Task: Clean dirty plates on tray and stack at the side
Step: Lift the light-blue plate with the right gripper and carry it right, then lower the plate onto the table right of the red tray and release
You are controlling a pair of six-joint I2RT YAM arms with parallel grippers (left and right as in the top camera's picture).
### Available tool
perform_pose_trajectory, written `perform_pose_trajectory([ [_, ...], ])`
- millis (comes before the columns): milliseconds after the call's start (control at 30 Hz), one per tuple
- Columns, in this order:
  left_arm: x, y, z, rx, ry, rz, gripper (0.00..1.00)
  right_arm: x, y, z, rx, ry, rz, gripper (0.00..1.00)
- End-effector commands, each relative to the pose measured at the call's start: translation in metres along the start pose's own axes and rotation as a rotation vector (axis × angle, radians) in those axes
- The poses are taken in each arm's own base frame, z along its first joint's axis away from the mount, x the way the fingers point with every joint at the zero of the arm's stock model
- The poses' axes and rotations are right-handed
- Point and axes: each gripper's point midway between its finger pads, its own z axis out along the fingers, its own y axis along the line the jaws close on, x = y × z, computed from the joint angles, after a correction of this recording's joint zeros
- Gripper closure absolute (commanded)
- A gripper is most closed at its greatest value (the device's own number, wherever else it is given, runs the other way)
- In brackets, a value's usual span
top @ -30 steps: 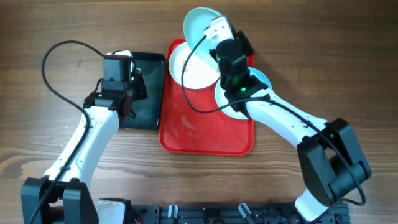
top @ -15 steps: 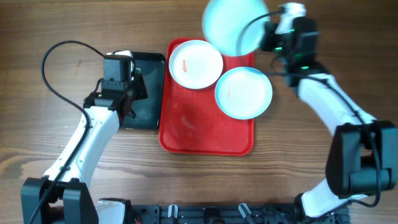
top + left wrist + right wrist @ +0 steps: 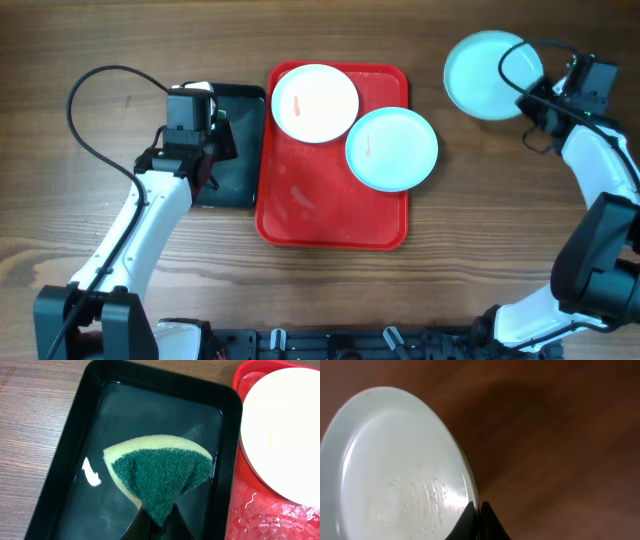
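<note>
The robot's right gripper will lower the second light blue plate back and toward the red tray, onto the wooden table beside the tray, which is empty there.
The red tray [image 3: 330, 215] holds a white plate [image 3: 315, 103] with an orange-red smear at its far left and a light blue plate [image 3: 392, 149] at its right. My right gripper [image 3: 535, 97] is shut on the rim of a second light blue plate [image 3: 487, 74], held over the table at the far right; in the right wrist view the jaws [image 3: 479, 512] pinch the plate's [image 3: 390, 470] edge. My left gripper [image 3: 161, 525] is shut on a green sponge [image 3: 160, 472] over the black tray [image 3: 60, 490].
The black tray [image 3: 237, 150] sits just left of the red tray, with water in it. Bare wooden table [image 3: 500, 220] lies to the right of the red tray and along the front.
My right arm has carried the light blue plate from above the red tray's far edge out to the right over the table. The left arm has not moved.
</note>
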Motion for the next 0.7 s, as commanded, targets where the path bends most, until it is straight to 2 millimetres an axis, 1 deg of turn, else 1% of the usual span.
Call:
perform_pose_trajectory([
  [0,0.002,0.002,0.002,-0.002,0.006,0.003,0.96,0.003,-0.005,0.0,0.039,-0.003,-0.039,0.95],
  [167,0.004,0.002,0.002,-0.005,0.017,0.004,0.96,0.027,-0.015,0.016,0.064,0.065,-0.041,0.95],
  [333,0.005,0.003,0.002,-0.006,0.02,0.004,0.96,0.055,-0.014,0.026,0.067,0.161,-0.054,0.96],
  [467,0.005,0.003,0.002,-0.006,0.021,0.004,0.96,0.066,-0.005,0.028,0.054,0.188,-0.13,0.96],
  [533,0.005,0.003,0.002,-0.006,0.021,0.005,0.96,0.07,-0.005,0.028,0.059,0.202,-0.142,0.95],
  [667,0.005,0.003,0.002,-0.006,0.021,0.004,0.96,0.078,-0.008,0.026,0.062,0.236,-0.156,0.91],
])
